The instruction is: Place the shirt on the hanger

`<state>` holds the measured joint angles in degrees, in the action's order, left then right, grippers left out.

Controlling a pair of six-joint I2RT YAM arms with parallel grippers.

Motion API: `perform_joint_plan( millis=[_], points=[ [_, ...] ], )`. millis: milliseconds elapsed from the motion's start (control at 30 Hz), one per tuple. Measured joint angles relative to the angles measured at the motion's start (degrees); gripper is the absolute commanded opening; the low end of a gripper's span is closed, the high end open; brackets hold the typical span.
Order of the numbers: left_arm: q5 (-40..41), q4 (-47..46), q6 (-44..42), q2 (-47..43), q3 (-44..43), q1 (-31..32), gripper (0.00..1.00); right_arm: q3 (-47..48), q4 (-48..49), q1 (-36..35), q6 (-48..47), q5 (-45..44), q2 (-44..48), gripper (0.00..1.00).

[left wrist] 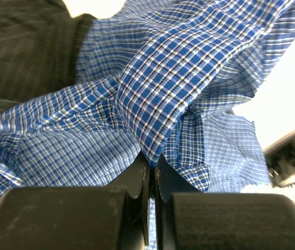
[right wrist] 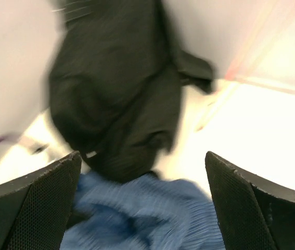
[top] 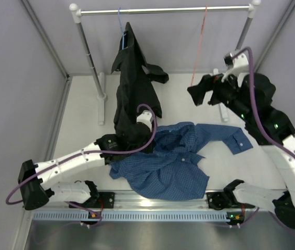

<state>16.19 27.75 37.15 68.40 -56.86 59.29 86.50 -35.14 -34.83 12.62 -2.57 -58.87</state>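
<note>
The robot's right gripper will next move outward, turning toward the bar, onto the lower half of the pink-red hanger, because the hanger hangs outward of the gripper's open fingers.
The blue checked shirt (top: 176,159) lies crumpled on the white table, one sleeve stretched to the right. My left gripper (top: 117,141) is at the shirt's left edge, beside the black shirt; in the left wrist view its jaws are shut on a fold of the shirt (left wrist: 157,104). The pink-red hanger (top: 199,49) hangs from the rail at the back right. My right gripper (top: 196,94) is open and empty in the air just below the hanger, above the table. The right wrist view is blurred and shows the shirt (right wrist: 152,219) below its fingers.
A black shirt (top: 132,88) hangs on a thin blue hanger (top: 121,23) from the white rail (top: 163,9) and reaches down to the table by my left gripper. The rack's posts (top: 92,67) stand at the back. Grey walls close in both sides.
</note>
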Motion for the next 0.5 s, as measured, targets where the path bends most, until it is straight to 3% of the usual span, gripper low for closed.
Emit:
perform_joint_plan(
  millis=[133,267,367,500],
  points=[
    [-3.0,0.4,0.6,-2.1,0.0,0.0,0.0,10.1,-2.8,6.8,-2.8,-2.0,-13.0,0.8],
    [-5.0,0.4,0.9,-3.9,0.3,0.0,0.0,20.3,-4.5,8.5,-3.9,-7.2,-27.5,0.71],
    [-6.3,0.4,1.3,-4.0,1.4,0.0,0.0,27.1,-6.7,9.7,-4.2,-9.4,-35.4,0.59],
    [-6.7,0.5,1.8,-4.0,3.4,0.0,0.0,35.4,-9.8,10.8,-4.7,-12.2,-43.3,0.26]
  ],
)
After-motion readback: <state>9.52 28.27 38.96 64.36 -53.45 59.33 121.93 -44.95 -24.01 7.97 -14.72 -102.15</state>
